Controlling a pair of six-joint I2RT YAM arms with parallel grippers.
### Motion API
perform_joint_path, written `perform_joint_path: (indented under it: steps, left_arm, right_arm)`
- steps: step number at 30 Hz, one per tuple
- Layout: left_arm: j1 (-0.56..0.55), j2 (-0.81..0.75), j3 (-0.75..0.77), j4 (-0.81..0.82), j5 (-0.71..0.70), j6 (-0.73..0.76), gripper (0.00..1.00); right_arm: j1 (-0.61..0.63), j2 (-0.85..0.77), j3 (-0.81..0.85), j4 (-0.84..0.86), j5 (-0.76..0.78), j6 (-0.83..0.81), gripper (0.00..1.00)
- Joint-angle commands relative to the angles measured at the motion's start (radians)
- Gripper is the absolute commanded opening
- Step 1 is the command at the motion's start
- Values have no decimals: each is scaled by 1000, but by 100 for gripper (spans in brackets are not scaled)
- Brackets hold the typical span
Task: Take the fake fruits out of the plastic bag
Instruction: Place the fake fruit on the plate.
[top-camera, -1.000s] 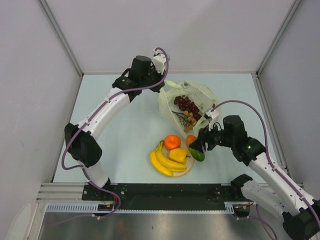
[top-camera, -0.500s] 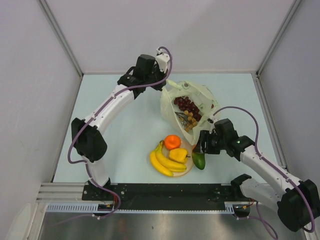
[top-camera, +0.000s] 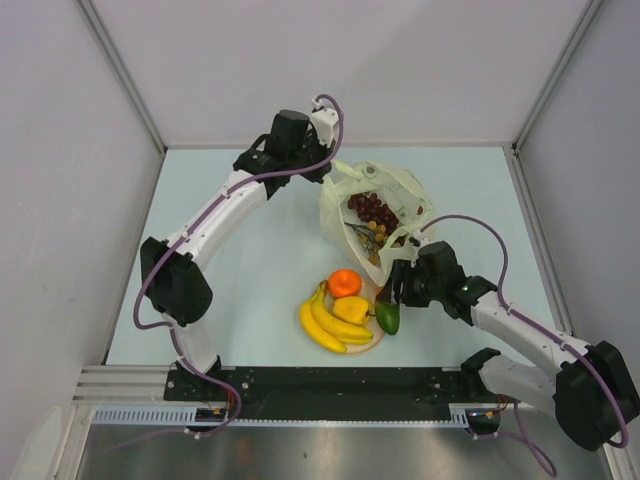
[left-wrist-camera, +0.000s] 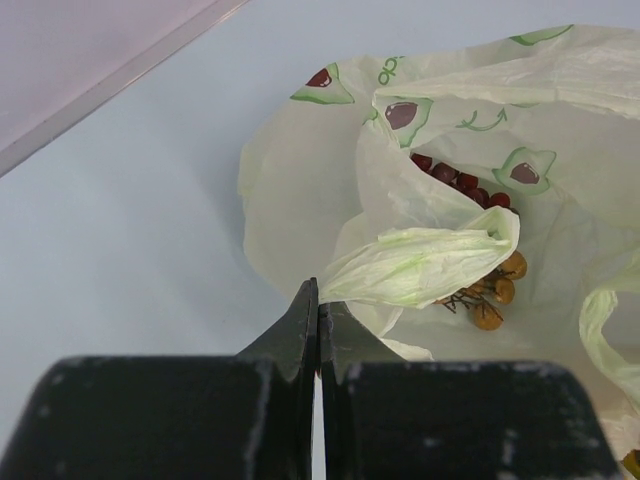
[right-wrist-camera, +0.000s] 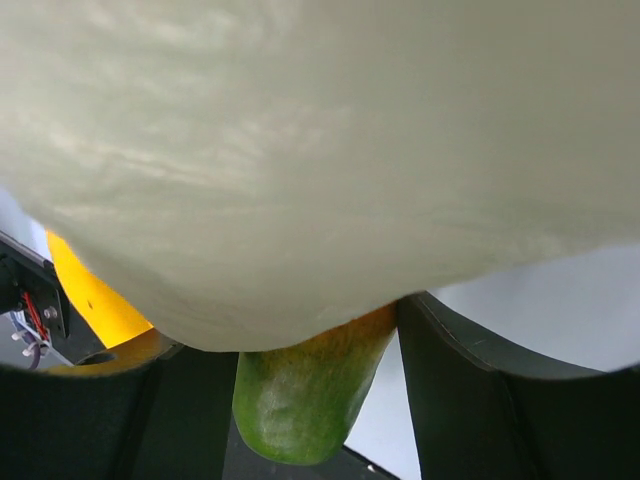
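Note:
The green end of the mango sticks out past the plate's rim, so I should move my right gripper toward the yellow pepper and release the red-green mango beside it on the plate (top-camera: 372, 346).
The plastic bag (top-camera: 397, 190) lies open at the back centre. The dark red grape bunch (top-camera: 372, 210) is inside it, with brownish berries on bare stems (left-wrist-camera: 495, 290) beside. My left gripper (top-camera: 328, 172) is shut on a fold of the bag's rim (left-wrist-camera: 420, 265), fingertips (left-wrist-camera: 308, 300) pressed together. My right gripper (top-camera: 392, 298) is shut on the red-green mango (top-camera: 388, 318), at the right edge of the cream plate (top-camera: 372, 346). In the right wrist view the mango's green end (right-wrist-camera: 300, 410) sits between my fingers (right-wrist-camera: 455, 390). The banana bunch (top-camera: 325, 325), orange (top-camera: 345, 283) and yellow pepper (top-camera: 355, 310) lie on the plate.
White walls close in the pale blue table (top-camera: 230, 270) at the back and both sides. A blurred cream surface (right-wrist-camera: 320, 150) fills the top of the right wrist view. A black rail (top-camera: 330, 385) runs along the near edge.
My right gripper has lowered the mango at the plate's right edge. My left gripper shifted slightly right a second ago, still holding the bag.

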Motion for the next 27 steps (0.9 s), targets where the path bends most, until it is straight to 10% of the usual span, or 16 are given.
perform_joint_path:
  steps: [1,13,24,27]
  left_arm:
    - [-3,-65,-14,20,5,-5,0]
    - [-3,-50,-17,27,22,-14,0]
    - [-3,-51,-26,26,23,-14,0]
    - [-3,-54,-34,29,25,-16,0]
  right_arm:
    - [8,27,-25,123,4,16,16]
    - [11,67,-68,234,-54,16,27]
    - [13,183,-67,369,-149,10,64]
    - [-6,173,-62,369,-166,7,99]
